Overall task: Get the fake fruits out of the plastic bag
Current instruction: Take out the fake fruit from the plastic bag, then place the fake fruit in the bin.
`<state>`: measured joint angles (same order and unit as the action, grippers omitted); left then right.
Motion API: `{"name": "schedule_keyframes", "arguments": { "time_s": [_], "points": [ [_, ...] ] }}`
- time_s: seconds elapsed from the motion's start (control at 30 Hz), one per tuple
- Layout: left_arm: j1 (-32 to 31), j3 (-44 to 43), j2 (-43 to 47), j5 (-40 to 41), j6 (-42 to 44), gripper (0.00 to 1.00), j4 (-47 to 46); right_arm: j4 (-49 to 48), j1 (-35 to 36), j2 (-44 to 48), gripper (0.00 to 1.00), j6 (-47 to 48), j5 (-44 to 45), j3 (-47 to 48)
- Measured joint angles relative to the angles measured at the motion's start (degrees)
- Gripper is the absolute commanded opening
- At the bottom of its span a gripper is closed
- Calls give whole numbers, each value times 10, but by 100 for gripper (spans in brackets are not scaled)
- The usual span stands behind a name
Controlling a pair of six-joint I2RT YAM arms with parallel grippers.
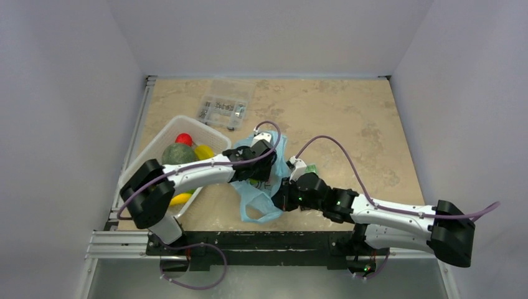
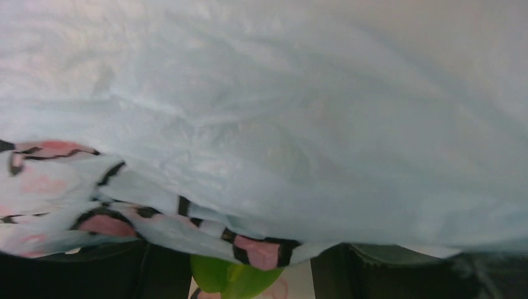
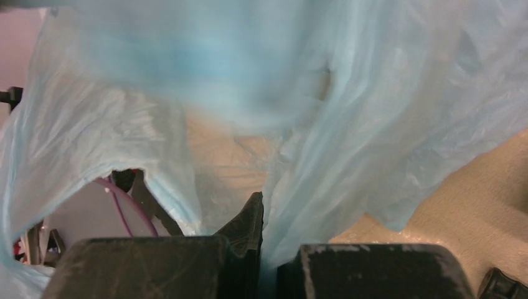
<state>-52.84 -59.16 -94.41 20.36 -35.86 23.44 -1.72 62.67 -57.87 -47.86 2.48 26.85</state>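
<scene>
The mesh basket already holds other fruits, so the left gripper will next lift the green one from the bag point(image 1: 272, 163), carry it over the basket's near end and release it.
The light-blue plastic bag point(image 1: 272, 163) lies crumpled at the table's middle, with a loop handle point(image 1: 256, 213) toward the near edge. My left gripper point(image 1: 260, 167) is pushed into the bag. In the left wrist view, bag film point(image 2: 268, 124) with cartoon print covers most of the frame. A bright green fake fruit point(image 2: 231, 278) sits between the jaws, which stand apart, with a gap on its right side. My right gripper point(image 1: 283, 196) is shut on the bag's edge. In the right wrist view the film point(image 3: 324, 187) is pinched between its fingers point(image 3: 249, 230).
A white mesh basket point(image 1: 156, 138) stands at the left with red point(image 1: 183, 138), dark green point(image 1: 177, 154) and yellow point(image 1: 204, 151) fruits in it. A clear compartment box point(image 1: 224, 106) lies at the back. A small green thing point(image 1: 311, 168) shows beside my right wrist.
</scene>
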Motion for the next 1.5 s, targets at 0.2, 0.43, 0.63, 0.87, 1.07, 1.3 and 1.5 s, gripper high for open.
{"name": "schedule_keyframes", "arguments": {
  "time_s": [0.2, 0.43, 0.63, 0.87, 1.07, 1.3, 1.5],
  "points": [
    [0, 10, 136, -57, 10, 25, 16, 0, 0, -37, 0, 4, 11, 0],
    [0, 40, 254, -124, 5, 24, 24, 16, 0, -38, 0, 3, 44, 4],
    [0, 75, 350, -172, -1, 17, 85, 28, 1, -15, 0, -5, 71, 12],
    [0, 42, 474, -84, -3, 9, 247, 39, 1, -12, 0, -12, 85, 12],
    [1, -6, 493, 140, -94, 11, 437, 41, 1, -12, 0, -12, 85, 12],
    [12, -2, 480, 295, -241, 12, 573, 52, 1, 3, 0, -12, 86, 12],
    [82, 35, 459, 329, -273, 15, 570, 65, 1, 20, 0, -12, 86, 12]
  ]
}}
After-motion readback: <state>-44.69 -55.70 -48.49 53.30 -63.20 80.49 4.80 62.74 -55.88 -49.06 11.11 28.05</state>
